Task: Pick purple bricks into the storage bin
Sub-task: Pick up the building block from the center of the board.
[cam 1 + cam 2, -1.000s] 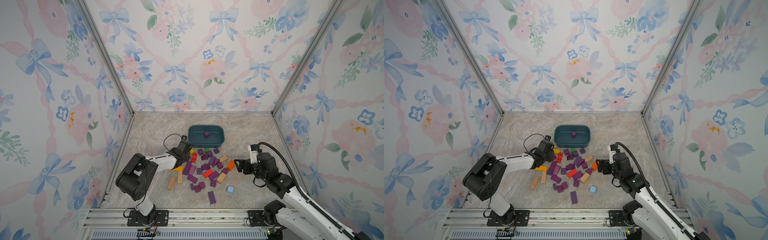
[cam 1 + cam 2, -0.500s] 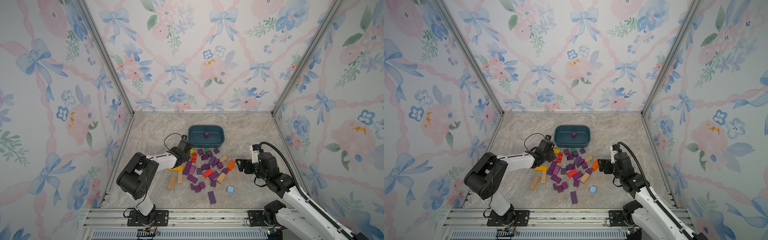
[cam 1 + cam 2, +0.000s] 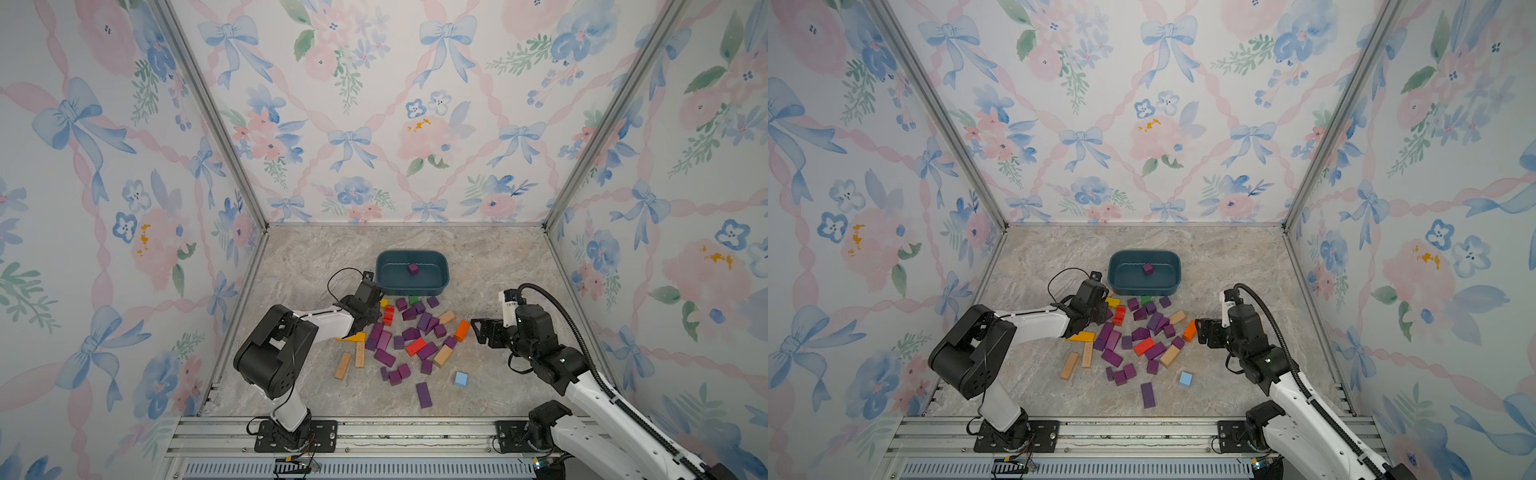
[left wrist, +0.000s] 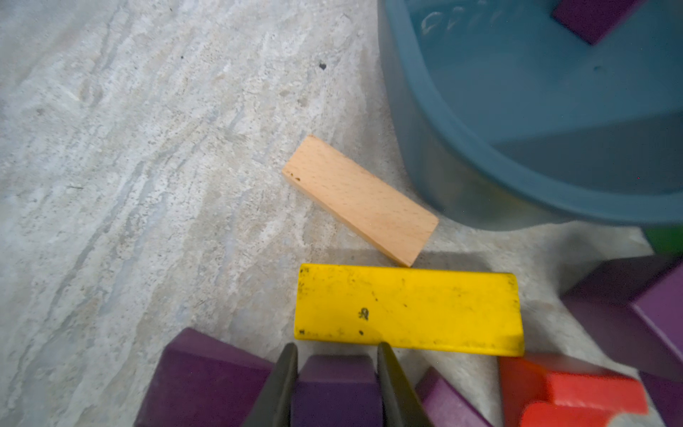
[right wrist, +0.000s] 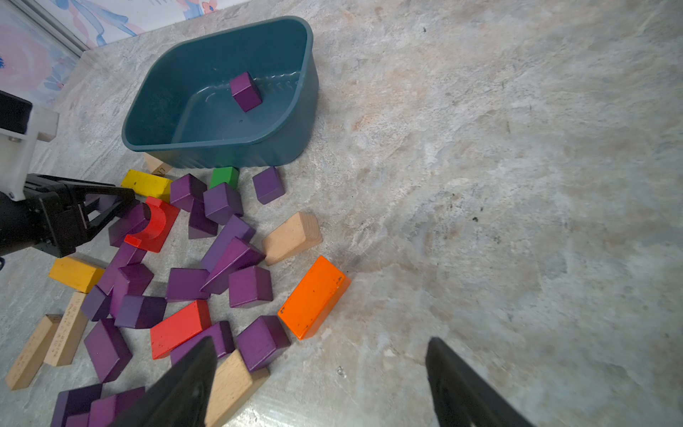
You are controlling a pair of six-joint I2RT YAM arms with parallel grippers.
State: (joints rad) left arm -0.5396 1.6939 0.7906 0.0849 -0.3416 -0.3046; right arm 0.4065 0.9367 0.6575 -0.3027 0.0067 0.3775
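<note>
I should lift my left gripper and move it outward over the storage bin [image 3: 411, 289] [image 4: 547, 92] to let go of the small purple brick. The bin is outward of my gripper.
The purple bricks [image 3: 424, 321] lie scattered among other coloured blocks in front of the storage bin [image 3: 411, 289], a dark teal tub seen in both top views [image 3: 1144, 286]. One purple cube [image 5: 245, 91] sits inside it. My left gripper [image 4: 337, 355] is low at the pile's left edge, shut on a small purple brick [image 4: 337, 388] that rests on the floor between its fingers. My right gripper [image 5: 321, 369] hovers open over bare floor at the pile's right edge, beside an orange block [image 5: 314, 295], with nothing between its fingers.
A yellow bar [image 4: 406, 310] and a tan plank [image 4: 358, 199] lie just ahead of the left gripper, near the bin's wall [image 4: 462, 148]. A red arch [image 5: 153, 227], a green block [image 5: 223, 176], tan blocks [image 3: 343, 365] and a light blue cube [image 3: 461, 379] are mixed in.
The left gripper's jaws have closed onto the purple brick. The right arm has hardly moved.
</note>
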